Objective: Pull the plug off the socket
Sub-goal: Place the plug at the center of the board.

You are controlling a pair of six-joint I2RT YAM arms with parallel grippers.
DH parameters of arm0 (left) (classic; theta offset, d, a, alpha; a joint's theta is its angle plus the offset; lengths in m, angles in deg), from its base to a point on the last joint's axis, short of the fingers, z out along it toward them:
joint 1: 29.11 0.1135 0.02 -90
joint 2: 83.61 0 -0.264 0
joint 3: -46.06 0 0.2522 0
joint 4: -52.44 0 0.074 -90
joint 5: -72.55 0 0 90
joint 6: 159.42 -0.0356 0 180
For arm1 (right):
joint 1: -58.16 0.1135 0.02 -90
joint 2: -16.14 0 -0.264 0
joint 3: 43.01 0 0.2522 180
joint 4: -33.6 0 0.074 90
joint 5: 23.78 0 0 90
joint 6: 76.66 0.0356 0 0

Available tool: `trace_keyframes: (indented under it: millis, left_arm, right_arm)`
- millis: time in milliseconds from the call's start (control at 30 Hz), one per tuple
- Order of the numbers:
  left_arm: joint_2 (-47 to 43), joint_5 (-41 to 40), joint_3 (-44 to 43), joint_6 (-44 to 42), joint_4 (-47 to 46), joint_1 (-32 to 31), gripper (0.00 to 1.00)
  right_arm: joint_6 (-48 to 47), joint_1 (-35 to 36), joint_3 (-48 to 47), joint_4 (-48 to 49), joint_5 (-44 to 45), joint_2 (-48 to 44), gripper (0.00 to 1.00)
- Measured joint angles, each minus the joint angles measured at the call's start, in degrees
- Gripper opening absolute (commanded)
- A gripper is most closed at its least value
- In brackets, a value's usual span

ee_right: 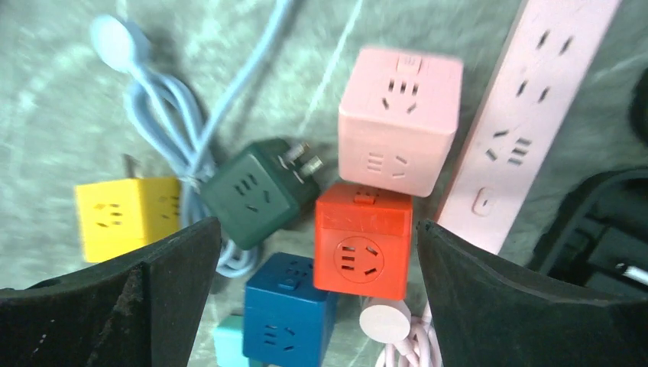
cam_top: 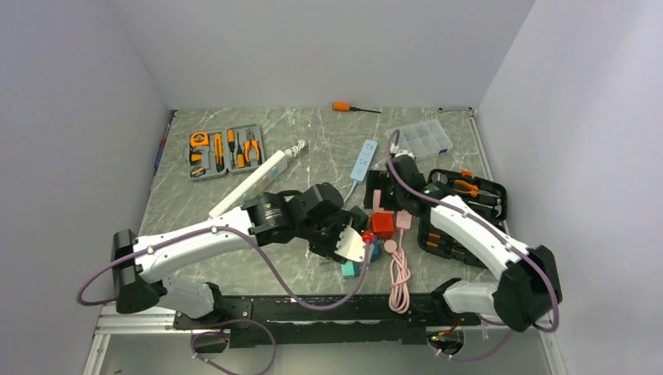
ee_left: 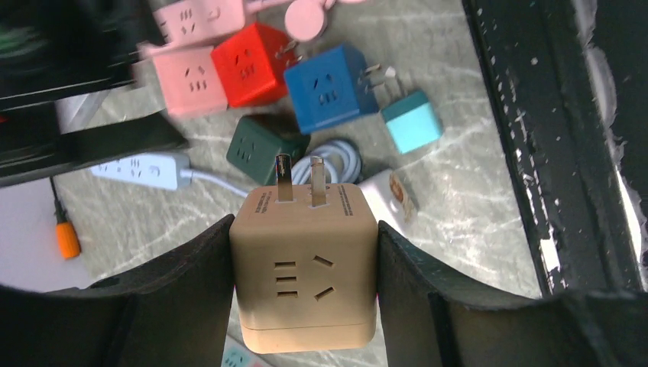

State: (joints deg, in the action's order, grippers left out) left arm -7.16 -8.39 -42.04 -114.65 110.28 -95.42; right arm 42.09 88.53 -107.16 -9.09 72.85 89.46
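My left gripper moves back and down to the open table between the teal adapter (ee_left: pixel 413 122) and coiled pink cable next, since the tan plug's pins are bare.
My left gripper (ee_left: pixel 304 226) is shut on a tan cube plug (ee_left: pixel 304 267), one finger on each side. Its two metal prongs (ee_left: pixel 284 177) are bare and point away over the pile. Below lie a pink cube (ee_left: pixel 189 79), a red cube (ee_left: pixel 252 63), a blue cube (ee_left: pixel 328 88), a teal adapter (ee_left: pixel 413 122) and a dark green cube (ee_left: pixel 260 149). My right gripper (ee_right: pixel 317 225) is open above the red cube (ee_right: pixel 363 241) and the blue cube (ee_right: pixel 290 317), holding nothing. The red cube sits against the pink cube (ee_right: pixel 399 118). In the top view the left gripper (cam_top: pixel 356 246) and right gripper (cam_top: pixel 388 191) flank the red cube (cam_top: pixel 382 223).
A pink power strip (ee_right: pixel 527 115) and a yellow cube (ee_right: pixel 126 214) lie beside the pile. A white power strip (ee_left: pixel 141 168) lies at the left. A coiled pink cable (cam_top: pixel 400 273) lies near the front edge. A black tool case (cam_top: pixel 469 199) is right and an orange tool set (cam_top: pixel 224 151) back left.
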Motion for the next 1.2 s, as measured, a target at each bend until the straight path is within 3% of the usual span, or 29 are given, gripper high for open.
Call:
trace_keyframes:
  millis: [333,600,1000,1100,1133,1200]
  left_arm:
    - [12.09,1.99,-5.99,0.04,-0.24,-8.13,0.0]
    - [25.2,4.63,-15.1,-1.4,-0.92,-9.33,0.0]
    - [36.17,1.7,-16.22,1.16,-5.9,-12.52,0.06]
    - [38.42,-0.48,-16.2,1.68,-7.89,-12.46,0.16]
    - [39.01,-1.33,-16.15,1.99,-8.7,-12.37,0.28]
    - [39.76,-2.82,-15.85,2.64,-10.16,-12.11,0.65]
  right_arm:
    - [-0.26,-7.74,-10.45,-4.92,2.78,-13.97,1.0]
    - [0.02,-11.32,-6.88,-6.95,2.14,-14.14,1.0]
    - [0.24,-14.38,-3.06,-6.75,0.22,-15.28,1.0]
    - [0.33,-14.47,-2.95,-6.16,-0.35,-15.72,1.0]
    - [0.39,-14.49,-2.89,-5.99,-0.72,-15.89,1.0]
    - [0.44,-14.49,-2.75,-5.73,-1.05,-16.15,1.0]
